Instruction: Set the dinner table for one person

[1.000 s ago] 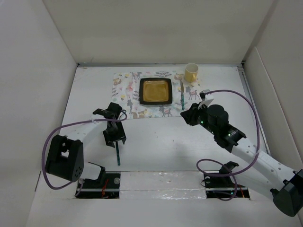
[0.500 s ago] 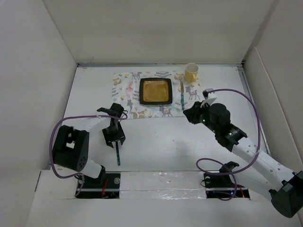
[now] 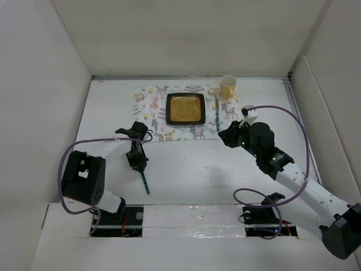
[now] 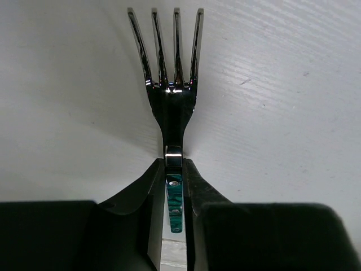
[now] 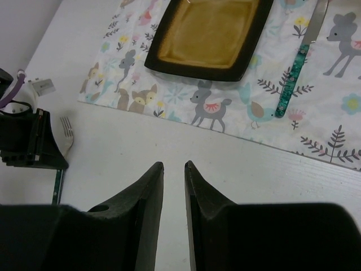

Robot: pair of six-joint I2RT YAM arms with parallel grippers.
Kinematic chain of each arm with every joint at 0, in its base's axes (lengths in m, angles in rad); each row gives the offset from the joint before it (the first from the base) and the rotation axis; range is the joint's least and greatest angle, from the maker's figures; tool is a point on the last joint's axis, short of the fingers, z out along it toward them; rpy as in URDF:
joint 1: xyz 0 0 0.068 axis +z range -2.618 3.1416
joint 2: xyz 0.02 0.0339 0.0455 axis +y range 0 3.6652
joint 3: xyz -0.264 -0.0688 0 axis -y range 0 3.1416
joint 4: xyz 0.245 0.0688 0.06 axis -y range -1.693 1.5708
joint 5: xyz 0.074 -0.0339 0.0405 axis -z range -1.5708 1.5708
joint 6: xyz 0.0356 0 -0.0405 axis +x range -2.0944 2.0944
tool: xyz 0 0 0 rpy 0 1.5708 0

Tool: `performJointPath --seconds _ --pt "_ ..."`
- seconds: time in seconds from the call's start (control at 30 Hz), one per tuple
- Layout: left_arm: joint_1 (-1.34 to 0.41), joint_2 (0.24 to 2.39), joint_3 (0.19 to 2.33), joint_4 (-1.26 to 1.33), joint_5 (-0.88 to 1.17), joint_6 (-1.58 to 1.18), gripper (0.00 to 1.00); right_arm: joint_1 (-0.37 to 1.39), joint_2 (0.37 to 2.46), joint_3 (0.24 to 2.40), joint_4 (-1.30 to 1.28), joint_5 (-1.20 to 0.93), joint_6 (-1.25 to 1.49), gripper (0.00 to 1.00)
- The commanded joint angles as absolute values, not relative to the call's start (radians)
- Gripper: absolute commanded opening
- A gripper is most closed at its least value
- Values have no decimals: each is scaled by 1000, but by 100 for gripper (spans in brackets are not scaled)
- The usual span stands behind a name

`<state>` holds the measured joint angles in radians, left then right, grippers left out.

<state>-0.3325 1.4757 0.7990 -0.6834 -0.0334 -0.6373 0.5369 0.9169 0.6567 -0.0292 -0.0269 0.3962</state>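
The robot will next carry the fork in its left gripper outward onto the empty part of the mat, across the plate from the knife, and let go of it.
On the white dinner table point(image 3: 194, 172) lies a fork point(image 4: 172, 107) with a green handle point(image 3: 145, 183), its tines pointing away in the left wrist view. My left gripper point(image 3: 137, 161) is shut on the fork at the top of its handle point(image 4: 174, 169). The fork lies near the mat's front left corner. My right gripper point(image 3: 225, 137) hovers in front of the mat's right half, jaws slightly open point(image 5: 174, 165) with nothing between them. The right wrist view also shows the fork's tines point(image 5: 66, 132) beside the left gripper.
An animal-print mat point(image 3: 149, 110) lies at the back, with a square ochre plate point(image 3: 185, 109) at its middle. A green-handled knife point(image 3: 218, 116) rests on the mat right of the plate. A yellow cup point(image 3: 228, 86) stands at the mat's back right corner. White walls surround the table.
My left gripper has closed on the fork, and the green handle has swung so its near end points more to the right. The right arm has hardly moved.
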Motion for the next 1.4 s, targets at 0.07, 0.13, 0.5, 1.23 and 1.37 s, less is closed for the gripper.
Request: performJointPath --seconds 0.07,0.13,0.5,1.23,1.37 --pt "-334 1376 836 -716 -58 -629 0 532 917 652 29 -46 397 27" --pt "-334 1316 886 -719 -64 -623 0 532 920 653 35 -63 399 28" --pt "-334 1593 1360 -566 -101 -433 0 541 937 655 38 -92 396 28" --pt "-278 2267 2123 -807 -212 -181 0 594 979 655 58 -63 393 29" --pt "-278 2301 2108 -789 -198 -178 0 594 996 657 63 -55 397 30"
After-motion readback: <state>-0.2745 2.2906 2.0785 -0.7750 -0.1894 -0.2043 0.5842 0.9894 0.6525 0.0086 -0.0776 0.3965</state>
